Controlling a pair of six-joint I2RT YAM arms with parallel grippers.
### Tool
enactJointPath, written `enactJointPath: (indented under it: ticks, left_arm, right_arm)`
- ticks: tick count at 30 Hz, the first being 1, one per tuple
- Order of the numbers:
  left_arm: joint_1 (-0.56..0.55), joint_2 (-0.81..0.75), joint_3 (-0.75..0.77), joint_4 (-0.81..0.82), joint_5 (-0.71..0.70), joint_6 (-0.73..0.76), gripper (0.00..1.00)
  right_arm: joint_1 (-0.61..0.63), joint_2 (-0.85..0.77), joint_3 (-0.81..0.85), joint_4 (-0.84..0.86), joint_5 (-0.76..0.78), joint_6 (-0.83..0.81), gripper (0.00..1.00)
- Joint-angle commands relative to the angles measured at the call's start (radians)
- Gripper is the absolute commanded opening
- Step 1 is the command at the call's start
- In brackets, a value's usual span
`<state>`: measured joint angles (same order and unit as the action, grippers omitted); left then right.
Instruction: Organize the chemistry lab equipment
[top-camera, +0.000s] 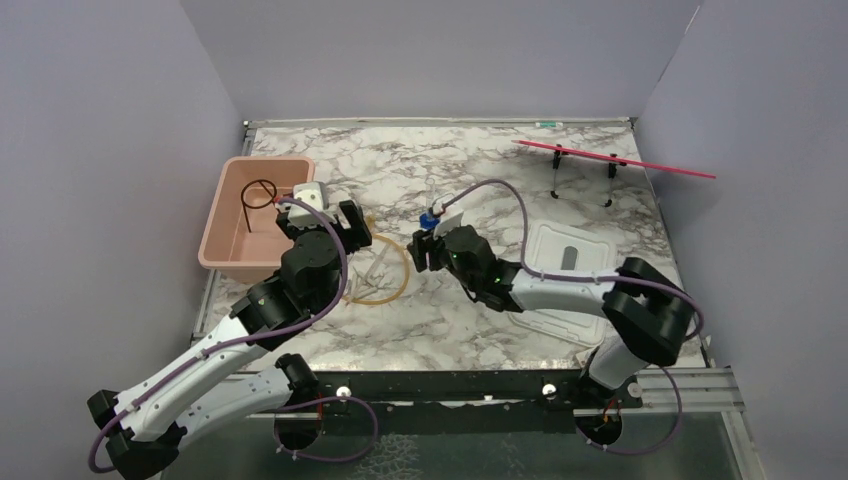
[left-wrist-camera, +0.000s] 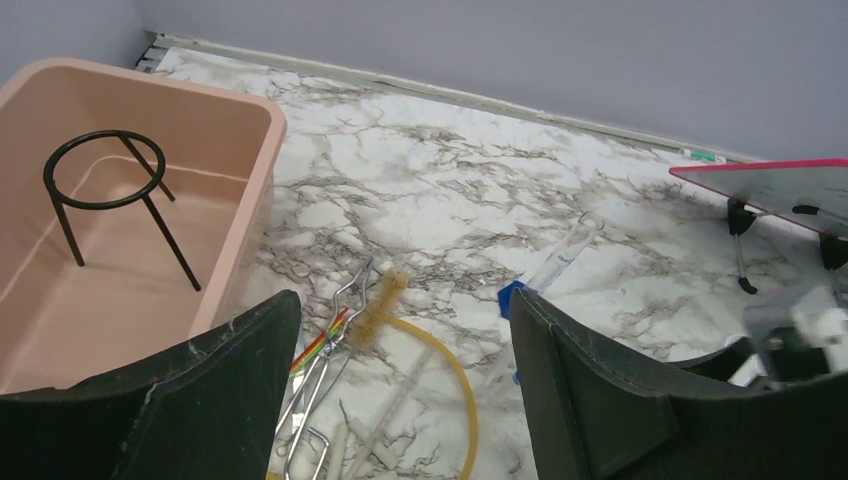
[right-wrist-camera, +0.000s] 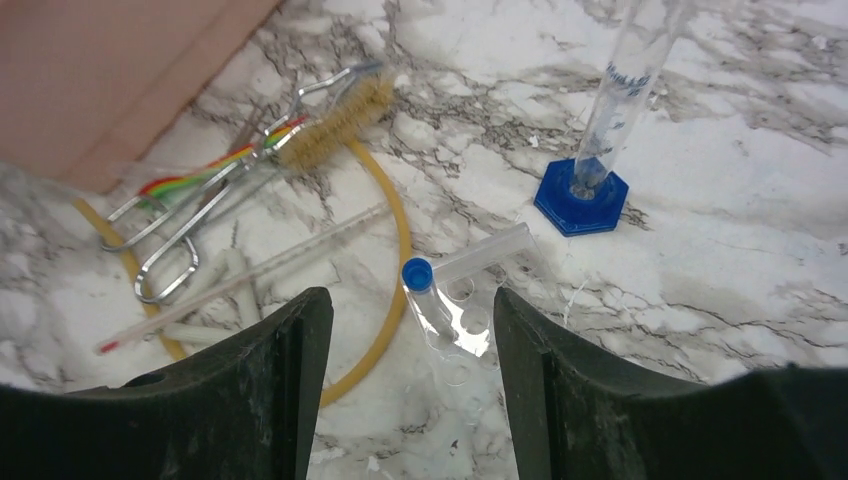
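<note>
Next, my right gripper moves toward the right in the top view and down, from over the clear rack to the tabletop beside the white lid.
A black wire ring stand (top-camera: 260, 195) stands inside the pink tub (top-camera: 262, 161); it also shows in the left wrist view (left-wrist-camera: 105, 170). My left gripper (top-camera: 347, 226) is open and empty, held above the amber tubing loop (left-wrist-camera: 455, 375), metal tongs (left-wrist-camera: 330, 335) and a bristle brush (left-wrist-camera: 378, 300). My right gripper (top-camera: 425, 247) is open and empty, low over a blue-capped clear tube (right-wrist-camera: 425, 290) standing upright in a clear rack. A tall clear cylinder on a blue base (right-wrist-camera: 582, 195) stands just beyond it. The tubing (right-wrist-camera: 392, 230) and tongs (right-wrist-camera: 190, 215) lie to the left of my right gripper.
A thin glass rod (right-wrist-camera: 250, 272) and short white sticks (right-wrist-camera: 222, 285) lie inside the tubing loop. A white lid with a grey slot (top-camera: 595, 245) lies under my right arm. A pink-topped stand on black legs (top-camera: 610, 158) is at the back right. Grey walls enclose the table.
</note>
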<state>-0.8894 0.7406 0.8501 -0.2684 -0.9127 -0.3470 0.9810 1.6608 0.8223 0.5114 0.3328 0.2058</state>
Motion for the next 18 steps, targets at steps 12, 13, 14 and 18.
enactJointPath:
  ticks: [12, 13, 14, 18]
  left_arm:
    - [0.001, 0.05, -0.044, -0.046, 0.397, -0.071, 0.92]
    - [0.002, 0.066, -0.041, -0.039, 0.429, -0.059, 0.93]
    - [0.003, 0.082, -0.038, -0.035, 0.456, -0.047, 0.94]
    - [0.002, 0.147, -0.035, -0.028, 0.555, -0.03, 0.94]
  right_arm:
    - [-0.183, -0.333, 0.046, -0.856, 0.057, 0.633, 0.55]
    - [-0.215, -0.328, 0.045, -0.882, 0.019, 0.654, 0.53]
    - [-0.234, -0.324, 0.045, -0.905, 0.003, 0.684, 0.51]
    - [-0.258, -0.286, 0.063, -0.962, -0.028, 0.729, 0.46]
